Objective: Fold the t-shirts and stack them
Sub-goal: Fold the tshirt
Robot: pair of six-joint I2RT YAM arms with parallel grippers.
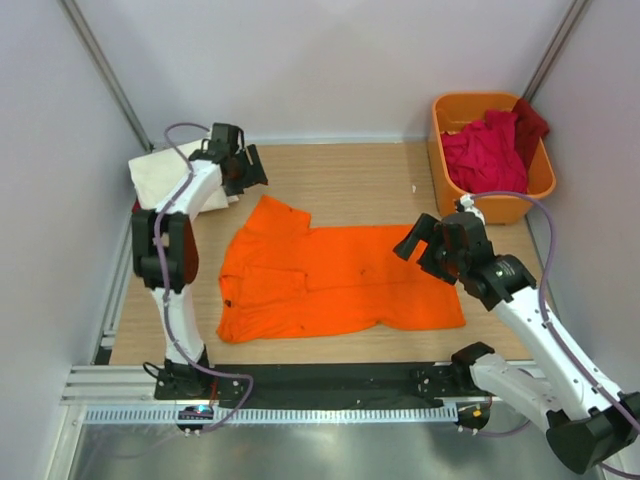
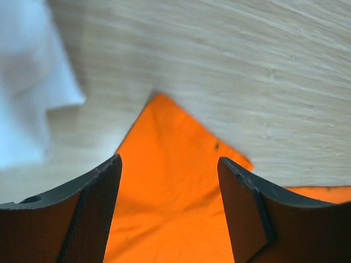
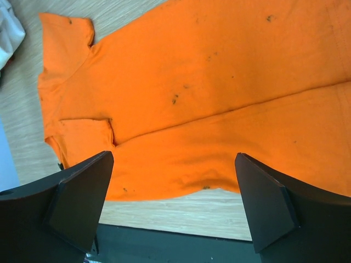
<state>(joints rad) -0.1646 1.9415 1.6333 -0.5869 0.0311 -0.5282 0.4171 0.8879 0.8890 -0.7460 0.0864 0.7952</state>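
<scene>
I need to turn my right gripper next and move it down and outward to the shirt's far edge near the tub, because that edge is still unfolded.
A bright orange t-shirt [image 1: 340, 275] lies spread on the wooden table, with its near side folded over and one sleeve pointing to the far left. My left gripper [image 1: 240, 165] hovers open beyond that sleeve. In the left wrist view the sleeve corner [image 2: 175, 126] lies below the open left gripper [image 2: 169, 164], which holds nothing. My right gripper [image 1: 415, 240] stands open over the shirt's right end. In the right wrist view the shirt [image 3: 192, 71] and its near edge show beneath the empty right gripper [image 3: 174, 164]. A folded cream-white t-shirt [image 1: 160, 175] rests at the far left corner. Crimson t-shirts [image 1: 485, 155] are heaped in a tub.
The rigid orange plastic tub [image 1: 470, 98] stands at the back right against the wall. White walls close in the table on three sides. A black rail [image 1: 330, 375] runs along the near edge by the arm bases. Bare wood shows behind the orange shirt.
</scene>
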